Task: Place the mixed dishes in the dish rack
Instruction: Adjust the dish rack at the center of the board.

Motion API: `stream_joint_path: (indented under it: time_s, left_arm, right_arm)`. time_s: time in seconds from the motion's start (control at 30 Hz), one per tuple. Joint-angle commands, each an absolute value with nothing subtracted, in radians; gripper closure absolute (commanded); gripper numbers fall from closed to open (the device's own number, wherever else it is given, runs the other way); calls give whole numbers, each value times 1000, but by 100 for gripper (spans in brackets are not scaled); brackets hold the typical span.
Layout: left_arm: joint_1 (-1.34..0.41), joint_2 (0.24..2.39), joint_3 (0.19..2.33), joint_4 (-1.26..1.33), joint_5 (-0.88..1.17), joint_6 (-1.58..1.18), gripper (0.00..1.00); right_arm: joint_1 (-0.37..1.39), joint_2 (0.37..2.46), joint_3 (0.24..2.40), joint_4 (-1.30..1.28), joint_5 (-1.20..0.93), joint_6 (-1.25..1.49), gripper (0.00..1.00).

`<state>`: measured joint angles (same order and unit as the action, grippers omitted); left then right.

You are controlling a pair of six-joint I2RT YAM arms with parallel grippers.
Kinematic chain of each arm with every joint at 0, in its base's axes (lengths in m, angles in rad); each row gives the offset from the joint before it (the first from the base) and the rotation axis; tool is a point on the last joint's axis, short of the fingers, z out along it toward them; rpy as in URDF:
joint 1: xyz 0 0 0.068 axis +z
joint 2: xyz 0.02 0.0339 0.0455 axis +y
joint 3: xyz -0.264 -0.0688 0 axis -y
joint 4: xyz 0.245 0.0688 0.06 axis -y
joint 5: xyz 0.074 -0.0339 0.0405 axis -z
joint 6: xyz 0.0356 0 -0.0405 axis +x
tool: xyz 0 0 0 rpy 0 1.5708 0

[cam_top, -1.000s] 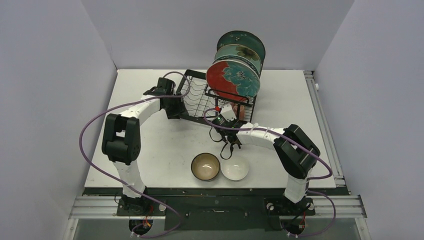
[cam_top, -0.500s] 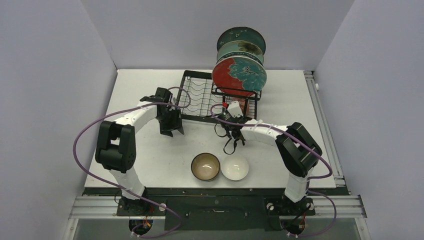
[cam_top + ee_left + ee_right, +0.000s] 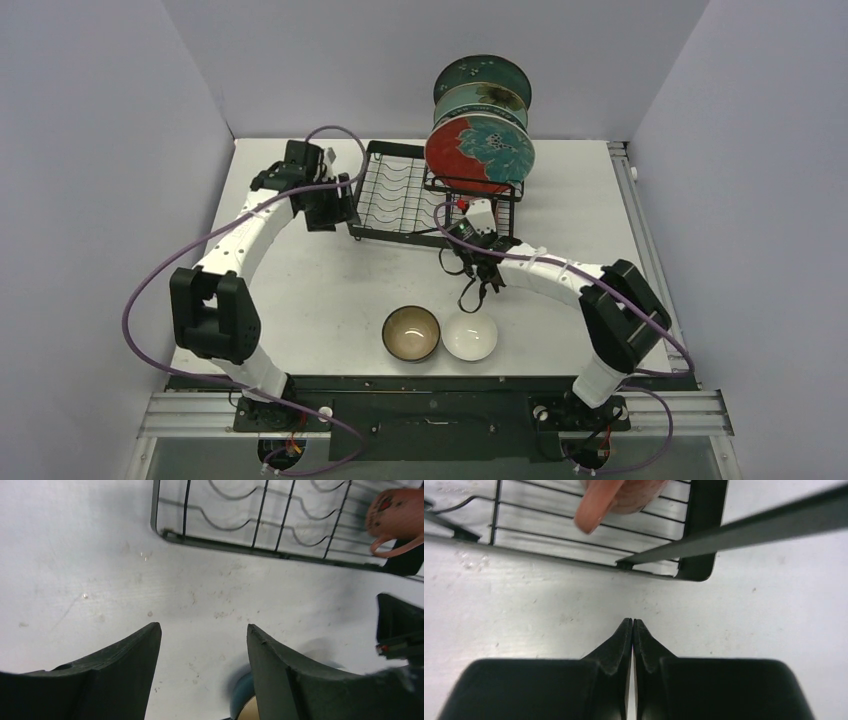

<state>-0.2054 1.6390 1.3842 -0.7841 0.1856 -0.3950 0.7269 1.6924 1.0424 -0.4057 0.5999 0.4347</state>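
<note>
Next, my left gripper moves outward along the rack's side rim opposite the plates, then down onto the far part of that rim.
The black dish rack [image 3: 395,195] stands at the back middle of the table. Three plates stand upright on its raised right side: dark teal [image 3: 482,75], light green [image 3: 490,101], red-orange [image 3: 480,152]. A pink mug [image 3: 395,517] [image 3: 621,495] sits on the low grid tray. The brown bowl [image 3: 411,333] and the small white bowl [image 3: 470,338] rest side by side near the front edge. My left gripper [image 3: 335,208] [image 3: 204,627] hangs open and empty just left of the rack. My right gripper [image 3: 465,258] [image 3: 632,621] is shut and empty over the table before the rack's front right corner.
Grey walls enclose the table on three sides. A metal rail [image 3: 645,250] runs along the right edge. Purple cables [image 3: 150,275] loop off both arms. A bluish bowl edge [image 3: 242,697] shows low between my left fingers.
The left gripper left the rack's left edge, swung out in front, then back to the rack's left side, its jaws opening wider. Rack and plates settled upright. The right arm drifted slightly right.
</note>
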Motion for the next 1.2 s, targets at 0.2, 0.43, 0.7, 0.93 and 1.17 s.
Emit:
stream_joint_path:
  time_s: [0.2, 0.43, 0.7, 0.93, 1.17]
  left_arm:
    - [-189, 1890, 1759, -716, 170, -319, 38]
    - [-178, 2076, 1980, -668, 164, -278, 37]
    - [-172, 2296, 2238, -666, 125, -252, 36]
    - [-183, 2393, 2317, -605, 121, -245, 35]
    - [-216, 2455, 2328, -558, 43, -239, 36]
  right_arm:
    - [782, 1491, 1001, -359, 605, 494, 100]
    - [834, 1341, 928, -350, 511, 499, 100]
    - [908, 1190, 867, -390, 483, 517, 100]
    - [938, 1073, 835, -391, 419, 555, 100]
    - [950, 1014, 833, -414, 382, 566, 100]
